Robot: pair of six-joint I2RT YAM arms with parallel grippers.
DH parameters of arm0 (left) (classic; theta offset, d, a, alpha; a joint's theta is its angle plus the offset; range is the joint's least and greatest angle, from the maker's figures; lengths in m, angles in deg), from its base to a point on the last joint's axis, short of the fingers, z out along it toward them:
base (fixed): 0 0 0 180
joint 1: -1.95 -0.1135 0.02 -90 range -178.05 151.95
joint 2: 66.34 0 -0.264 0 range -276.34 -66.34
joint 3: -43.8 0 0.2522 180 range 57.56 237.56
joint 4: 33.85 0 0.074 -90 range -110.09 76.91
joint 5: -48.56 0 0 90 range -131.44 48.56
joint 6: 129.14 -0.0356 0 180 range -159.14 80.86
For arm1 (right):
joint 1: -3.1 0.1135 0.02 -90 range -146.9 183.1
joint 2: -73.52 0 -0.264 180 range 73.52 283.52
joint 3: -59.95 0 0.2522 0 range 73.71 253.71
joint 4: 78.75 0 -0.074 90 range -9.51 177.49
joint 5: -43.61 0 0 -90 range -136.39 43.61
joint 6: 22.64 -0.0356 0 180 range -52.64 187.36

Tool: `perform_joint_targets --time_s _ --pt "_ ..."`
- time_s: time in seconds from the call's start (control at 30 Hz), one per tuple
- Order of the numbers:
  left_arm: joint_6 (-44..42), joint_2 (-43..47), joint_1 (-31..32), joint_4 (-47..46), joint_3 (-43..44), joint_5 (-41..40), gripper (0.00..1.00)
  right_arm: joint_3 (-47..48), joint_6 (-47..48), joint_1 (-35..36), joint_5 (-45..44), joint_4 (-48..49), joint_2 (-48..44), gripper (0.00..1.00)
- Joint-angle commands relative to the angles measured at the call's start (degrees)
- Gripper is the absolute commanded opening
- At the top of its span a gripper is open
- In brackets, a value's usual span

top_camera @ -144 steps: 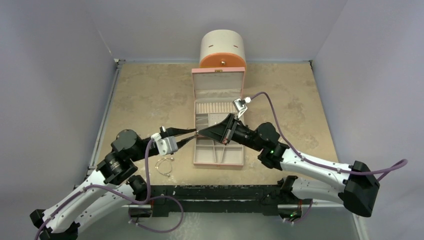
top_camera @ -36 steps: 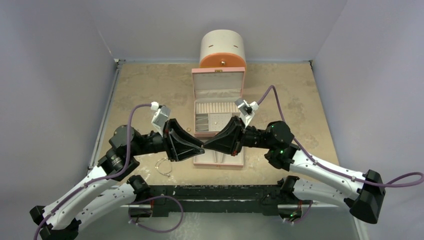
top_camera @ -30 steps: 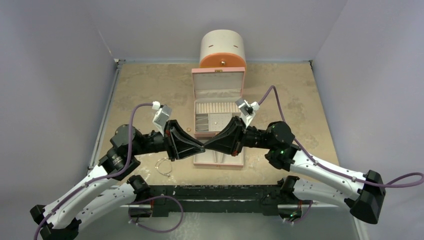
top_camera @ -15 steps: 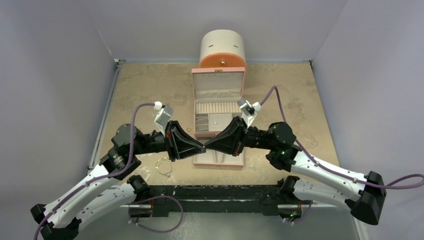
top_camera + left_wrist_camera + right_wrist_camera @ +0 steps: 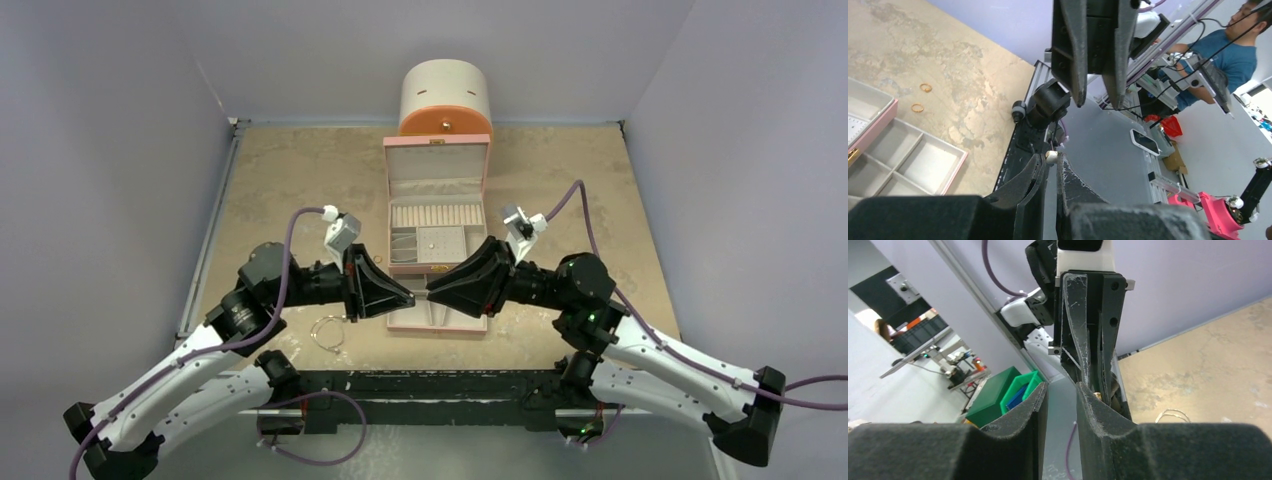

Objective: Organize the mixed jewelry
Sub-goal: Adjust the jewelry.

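Note:
My left gripper should next swing outward, turn downward and lower the stud's pin toward the pad's holes to release, as the perforated pad (image 5: 427,251) lies outward and below.
My left gripper (image 5: 410,297) hangs over the front left corner of the open pink jewelry box (image 5: 437,160). In the left wrist view it (image 5: 1050,159) is shut on a tiny pale stud (image 5: 1051,156) pinched at the fingertips. The stud's gold end also shows in the right wrist view (image 5: 1096,396). My right gripper (image 5: 432,287) faces it tip to tip, a small gap apart, and in its own view (image 5: 1062,387) it is open and empty. The thin wire bangle (image 5: 328,333) lies on the table left of the box. Two small gold rings (image 5: 925,87) lie right of the box.
The round cream-and-orange drawer cabinet (image 5: 446,100) stands behind the box. The box's front tray compartments (image 5: 928,165) lie under both grippers. Grey walls close in the table on the left, back and right. The bangle also shows in the right wrist view (image 5: 1173,415).
The two gripper tips were touching over the box front; the right arm has now drawn back, leaving a small gap. The stud stays in the left gripper.

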Motion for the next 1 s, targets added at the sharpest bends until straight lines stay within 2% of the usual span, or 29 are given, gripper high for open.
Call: perform_joint_targets --time_s 0.0,0.17,0.43,0.6,0.97 --pt "-4.06 -1.41 0.23 3.13 2.54 -2.12 0.00 1.32 4.84 0.14 -4.31 -6.58 -3.29 0.31" --pt "-9.81 -6.12 0.15 13.29 6.61 -9.94 0.00 1.59 9.18 0.13 -9.93 -15.83 -7.43 0.31" --pt "-14.24 -22.54 0.15 23.74 15.08 -18.43 0.00 2.20 12.74 0.10 -20.06 -29.98 -12.06 0.31" --pt "-16.78 -32.71 -0.40 28.70 20.64 -23.09 0.00 1.73 12.71 0.15 -24.10 -33.50 -14.13 0.30" --pt "-20.94 -52.65 -5.59 40.06 35.80 -25.48 0.00 0.27 11.97 0.15 -27.70 -39.81 -20.57 0.29"
